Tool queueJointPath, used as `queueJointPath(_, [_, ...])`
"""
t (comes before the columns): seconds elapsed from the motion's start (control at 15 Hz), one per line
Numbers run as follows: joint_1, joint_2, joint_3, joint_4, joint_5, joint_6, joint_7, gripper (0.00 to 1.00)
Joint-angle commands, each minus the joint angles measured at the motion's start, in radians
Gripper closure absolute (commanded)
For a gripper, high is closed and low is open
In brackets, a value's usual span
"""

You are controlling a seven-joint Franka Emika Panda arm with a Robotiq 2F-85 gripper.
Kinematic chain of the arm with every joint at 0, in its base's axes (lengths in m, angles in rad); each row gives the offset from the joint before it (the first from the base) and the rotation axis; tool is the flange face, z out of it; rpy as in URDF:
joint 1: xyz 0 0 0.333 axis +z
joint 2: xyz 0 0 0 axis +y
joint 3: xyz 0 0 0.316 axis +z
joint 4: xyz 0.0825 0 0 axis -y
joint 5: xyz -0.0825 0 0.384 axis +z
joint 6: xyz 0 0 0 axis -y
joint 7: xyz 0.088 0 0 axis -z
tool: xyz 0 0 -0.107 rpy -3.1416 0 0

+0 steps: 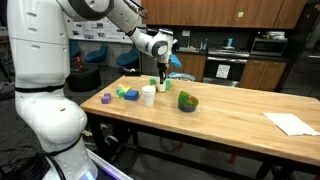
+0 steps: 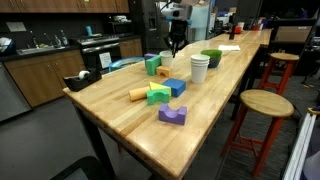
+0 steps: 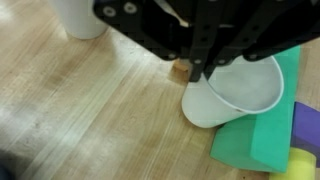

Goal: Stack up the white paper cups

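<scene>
I need to lift the pinched cup, carry it back over the standing white paper cup point(image 1: 149, 90) point(image 3: 84, 16), then lower it and release it inside, because that cup stands upright.
In the wrist view a white paper cup point(image 3: 235, 95) lies tilted under my gripper point(image 3: 197, 68), its open mouth facing up and right. The fingers stand close together over its near rim and seem to pinch it. A second white paper cup point(image 3: 80, 15) stands upright at the top left; it also shows in both exterior views point(image 1: 148, 95) point(image 2: 199, 68). In both exterior views my gripper point(image 1: 162, 75) point(image 2: 173, 45) is down at the rim of the cup it pinches, beside the green blocks.
A green block point(image 3: 262, 130), a purple block point(image 3: 306, 120) and a yellow piece point(image 3: 300, 160) lie right beside the gripped cup. A small tan block point(image 3: 180, 68) sits by the fingers. More coloured blocks point(image 2: 165, 90) lie on the wooden table point(image 2: 120, 115). A flat white sheet point(image 1: 290, 123) lies far off.
</scene>
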State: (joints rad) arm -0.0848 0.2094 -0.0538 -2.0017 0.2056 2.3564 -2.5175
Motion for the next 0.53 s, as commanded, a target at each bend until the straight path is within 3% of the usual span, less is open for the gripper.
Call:
queueJointPath(0.0, [-0.012, -0.066, 0.015, -0.014, -0.037, -0.033, 0.034, 0.99])
queueJointPath(0.47, [-0.002, -0.247, -0.001, -0.066, -0.052, -0.119, 0.052, 0.99])
